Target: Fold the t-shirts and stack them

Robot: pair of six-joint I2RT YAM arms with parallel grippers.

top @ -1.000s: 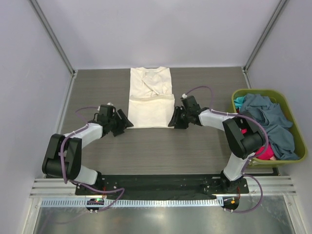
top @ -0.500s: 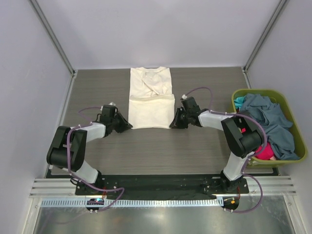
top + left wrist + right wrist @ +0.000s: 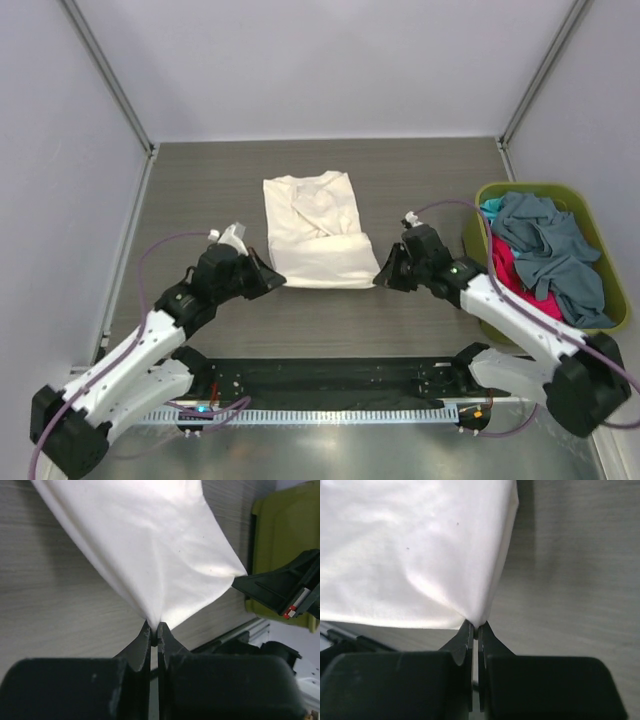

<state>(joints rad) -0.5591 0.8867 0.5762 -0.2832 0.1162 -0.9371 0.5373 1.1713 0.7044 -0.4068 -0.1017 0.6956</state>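
The right gripper's corner of the shirt goes up and outward over the shirt next, then comes down at the shirt's far edge (image 3: 339,178).
A cream t-shirt (image 3: 315,230) lies partly folded on the grey table, its near edge raised and stretched between both grippers. My left gripper (image 3: 268,281) is shut on the shirt's near left corner (image 3: 154,617). At the near right corner (image 3: 479,616), my right gripper (image 3: 382,276) is shut on the cloth too. In both wrist views the cream fabric (image 3: 410,550) fans out from the pinched fingertips over the table. Grey-blue (image 3: 545,245), teal (image 3: 490,208) and red-pink (image 3: 515,275) t-shirts are heaped in the basket at the right.
An olive-green plastic basket (image 3: 487,192) stands at the table's right edge, also seen in the left wrist view (image 3: 280,535). Pale walls close the left, back and right. A black base rail (image 3: 330,385) runs along the near edge.
Both grippers closed on the cream shirt's near corners and pulled back toward the near edge, lifting them. The shirt slid nearer and its lower part spread and skewed.
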